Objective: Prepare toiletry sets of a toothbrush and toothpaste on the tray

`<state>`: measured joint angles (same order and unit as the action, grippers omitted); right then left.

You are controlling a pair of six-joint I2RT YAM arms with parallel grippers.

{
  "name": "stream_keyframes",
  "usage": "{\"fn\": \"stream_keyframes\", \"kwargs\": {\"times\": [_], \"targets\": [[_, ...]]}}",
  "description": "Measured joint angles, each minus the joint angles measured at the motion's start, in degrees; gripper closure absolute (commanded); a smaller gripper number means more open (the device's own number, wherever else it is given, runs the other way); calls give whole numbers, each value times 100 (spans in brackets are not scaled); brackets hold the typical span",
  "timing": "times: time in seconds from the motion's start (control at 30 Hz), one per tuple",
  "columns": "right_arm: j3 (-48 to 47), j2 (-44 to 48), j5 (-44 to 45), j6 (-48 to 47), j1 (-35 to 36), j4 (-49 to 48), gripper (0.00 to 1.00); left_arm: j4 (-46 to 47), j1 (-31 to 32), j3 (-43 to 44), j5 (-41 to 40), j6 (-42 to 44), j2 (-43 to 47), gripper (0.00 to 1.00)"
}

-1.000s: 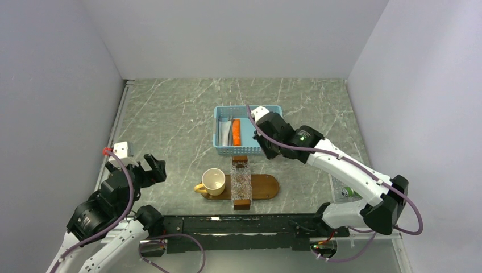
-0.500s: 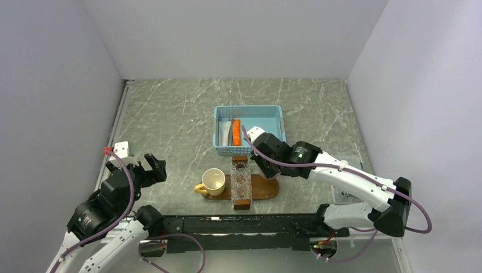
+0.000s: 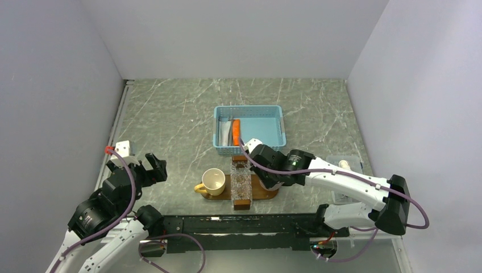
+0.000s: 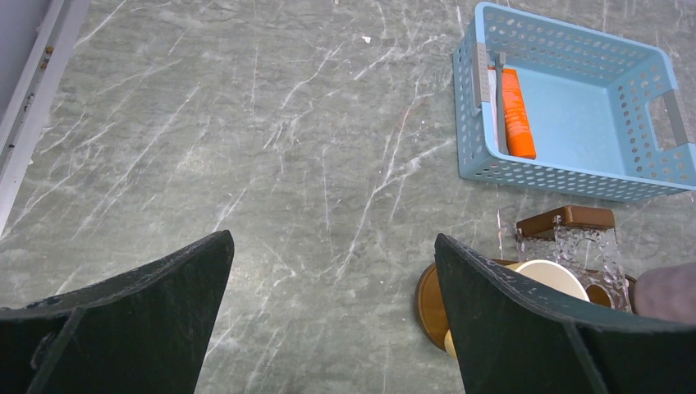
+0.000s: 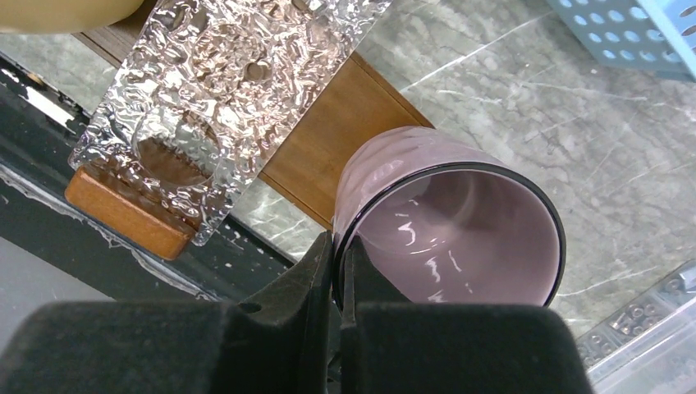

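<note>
The right gripper will next move down and release the mauve cup [image 5: 460,234] on the tray's end beside the clear plastic box, as that end is below it.
The dark-brown tray [image 3: 269,190] lies near the front edge, and its wood also shows in the right wrist view [image 5: 324,139]. My right gripper [image 5: 337,254] is shut on the rim of a mauve cup [image 5: 460,234], held upright over the tray's right end. From above, that gripper [image 3: 271,177] hides the cup. The slim toothbrush [image 4: 498,90] and the orange toothpaste tube [image 4: 517,113] lie side by side at the left of the light-blue basket [image 3: 261,128]. My left gripper [image 4: 332,238] stands open over bare table at the left [image 3: 152,169].
A cream cup [image 3: 214,181] stands on the tray's left end. A clear plastic box [image 3: 241,182] lies across the tray's middle with a small wooden block at each end. A clear container [image 3: 345,177] sits at the right. The black frame rail [image 3: 239,223] runs along the front edge.
My right arm has come back from the basket toward the front with the mauve cup, and now hangs over the tray's right end. The left arm has not moved.
</note>
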<state>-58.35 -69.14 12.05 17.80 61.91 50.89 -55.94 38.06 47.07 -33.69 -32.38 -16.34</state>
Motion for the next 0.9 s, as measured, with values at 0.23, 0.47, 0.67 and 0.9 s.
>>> {"fn": "stream_keyframes", "kwargs": {"times": [0.23,0.47,0.67,0.9], "targets": [[94,-24,-26,90,116,-173,100,0,0,0,2,0,-4,1],[155,-92,-42,109,168,-374,100,0,0,0,2,2,-4,1],[297,-219,-48,136,197,-463,100,0,0,0,4,0,-4,1],[378,-282,-48,157,212,-527,100,0,0,0,4,2,-4,1]]}}
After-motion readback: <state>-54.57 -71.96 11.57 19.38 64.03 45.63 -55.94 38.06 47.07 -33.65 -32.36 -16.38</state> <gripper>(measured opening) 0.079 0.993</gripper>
